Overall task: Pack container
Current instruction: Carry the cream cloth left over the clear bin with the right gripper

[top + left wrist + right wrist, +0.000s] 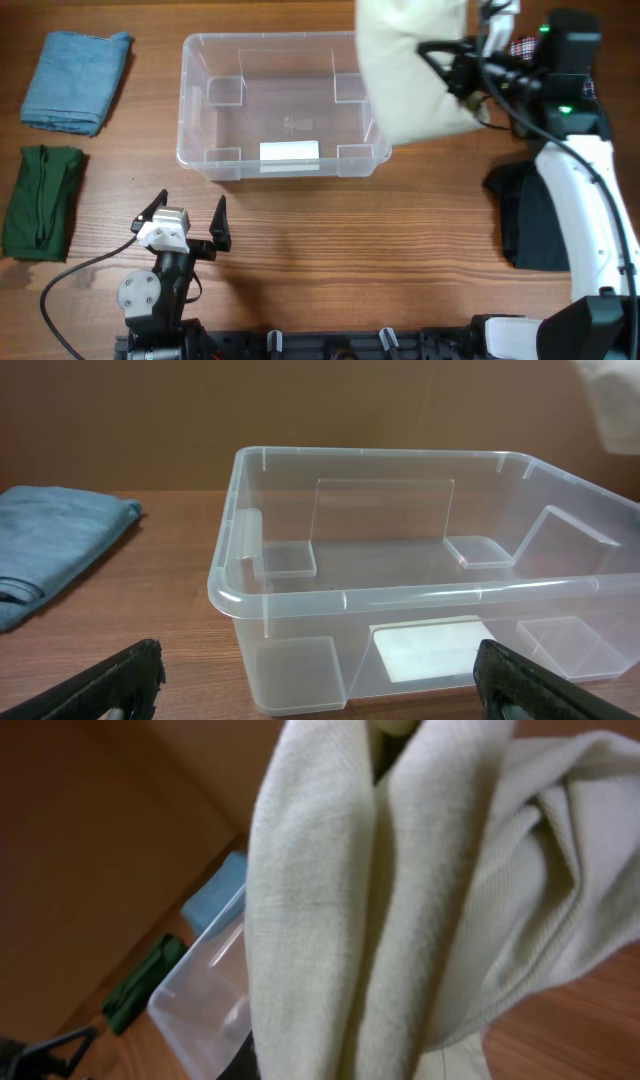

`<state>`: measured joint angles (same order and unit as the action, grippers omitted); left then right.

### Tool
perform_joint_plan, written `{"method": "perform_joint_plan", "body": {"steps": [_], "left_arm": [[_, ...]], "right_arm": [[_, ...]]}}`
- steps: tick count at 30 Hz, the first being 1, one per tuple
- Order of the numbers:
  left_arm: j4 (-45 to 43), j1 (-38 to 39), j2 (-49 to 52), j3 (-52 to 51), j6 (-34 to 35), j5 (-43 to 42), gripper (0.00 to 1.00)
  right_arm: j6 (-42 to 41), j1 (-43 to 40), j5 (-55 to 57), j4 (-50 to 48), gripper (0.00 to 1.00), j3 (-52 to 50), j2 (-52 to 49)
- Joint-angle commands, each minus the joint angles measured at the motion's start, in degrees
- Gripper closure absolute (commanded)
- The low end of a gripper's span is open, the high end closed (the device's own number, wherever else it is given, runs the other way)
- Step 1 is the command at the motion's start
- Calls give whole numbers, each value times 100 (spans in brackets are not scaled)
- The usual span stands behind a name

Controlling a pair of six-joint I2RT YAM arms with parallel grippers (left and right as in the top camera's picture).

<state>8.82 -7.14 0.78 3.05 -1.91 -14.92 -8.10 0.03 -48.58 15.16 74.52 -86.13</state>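
Note:
The robot's right gripper will swing to the left in the overhead view, go down over the container's bottom and let go of the cloth, because the clear container (188,95) is empty.
The clear container (188,95) stands at the table's middle back, with nothing inside and its white label (289,152) on the near wall. A cream cloth (410,70) hangs over its right end, bunched in my right gripper (458,68), which is shut on it. In the right wrist view the cream cloth (400,900) fills the picture and hides the fingers, with the container (200,1010) below on the left. My left gripper (190,206) stands open in front of the container (330,598), nothing between its fingers (120,680).
A folded blue cloth (75,80) lies at the back left, with a folded dark green cloth (40,200) in front of it. A dark cloth (535,220) lies on the right, beside my right arm's white link (590,200).

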Motion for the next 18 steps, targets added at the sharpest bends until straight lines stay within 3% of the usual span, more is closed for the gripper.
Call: {"method": "perform_joint_plan", "body": {"steps": [1,13,18], "left_arm": [[-7,26,-50,-33,-87,-7,0],[-7,26,-50,-33,-87,-7,0],[-7,26,-50,-33,-87,-7,0]], "right_arm": [[345,629,472,-140,96,225,170],[2280,2500,2935,-466,96,225,37],[4100,2865,2975,-748,96,225,-177]]}}
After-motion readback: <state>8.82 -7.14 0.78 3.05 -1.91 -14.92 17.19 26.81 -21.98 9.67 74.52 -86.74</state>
